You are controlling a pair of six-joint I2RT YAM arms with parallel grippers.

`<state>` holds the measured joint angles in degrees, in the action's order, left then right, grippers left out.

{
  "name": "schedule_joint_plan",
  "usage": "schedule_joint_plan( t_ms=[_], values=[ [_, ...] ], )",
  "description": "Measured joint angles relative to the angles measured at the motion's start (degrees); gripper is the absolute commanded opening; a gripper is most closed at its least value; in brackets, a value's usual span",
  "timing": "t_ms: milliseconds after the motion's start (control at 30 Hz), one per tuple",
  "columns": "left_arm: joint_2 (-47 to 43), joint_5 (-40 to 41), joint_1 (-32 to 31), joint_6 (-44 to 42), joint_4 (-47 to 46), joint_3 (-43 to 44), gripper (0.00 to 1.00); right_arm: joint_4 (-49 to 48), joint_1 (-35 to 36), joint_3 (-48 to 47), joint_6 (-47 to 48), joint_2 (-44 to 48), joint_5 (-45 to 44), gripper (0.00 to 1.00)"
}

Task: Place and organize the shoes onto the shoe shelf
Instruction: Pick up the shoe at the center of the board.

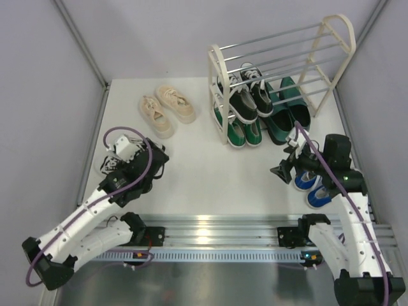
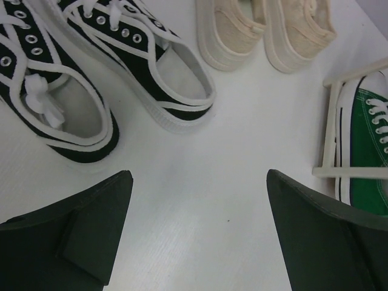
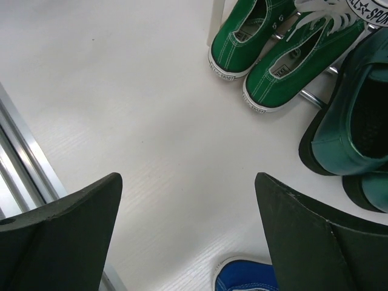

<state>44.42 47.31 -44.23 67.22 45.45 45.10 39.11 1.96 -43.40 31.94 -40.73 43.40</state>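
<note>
The near striped sneaker's inner collar edge lies below and to the left in the top view, so the robot's left gripper needs to move across and down onto it next.
The shoe shelf [image 1: 220, 95] stands at the back right. Black white-laced sneakers [image 1: 245, 95], green canvas sneakers [image 1: 242, 132] and dark green loafers [image 1: 287, 111] sit on its tiers. Cream sneakers [image 1: 167, 108] lie on the table left of it. Black-and-white striped sneakers [image 2: 145, 66] lie at the far left, partly under my left arm. Blue sneakers [image 1: 312, 185] lie under my right arm. My left gripper [image 2: 199, 177] is open over bare table beside the striped pair. My right gripper [image 3: 188, 179] is open over bare table, a blue toe [image 3: 245, 279] just below it.
A metal rail [image 1: 210, 229] runs along the near edge between the arm bases. Grey walls close in the white table [image 1: 204, 172] on the left, back and right. The shelf's cream end frame [image 2: 330, 133] shows at the right of the left wrist view.
</note>
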Motion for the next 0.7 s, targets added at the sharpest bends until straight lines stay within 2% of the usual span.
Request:
schedule_joint_plan(
  t_ms=[233, 433, 700],
  values=[
    [-0.26, -11.17, 18.16, -3.19, -0.85, -1.64, 0.93, 1.22, -3.21, 0.0, 0.9, 0.68, 2.27, 0.9],
    [8.48, -20.24, 30.69, -5.68, -2.16, -1.14, 0.84, 1.27, -4.04, 0.0, 1.11, 1.68, 2.64, 0.89],
    [20.72, -25.57, 38.4, -7.61, -4.61, 0.28, 0.78, 1.33, -4.52, 0.0, 1.53, 1.99, 2.89, 0.89]
  ],
)
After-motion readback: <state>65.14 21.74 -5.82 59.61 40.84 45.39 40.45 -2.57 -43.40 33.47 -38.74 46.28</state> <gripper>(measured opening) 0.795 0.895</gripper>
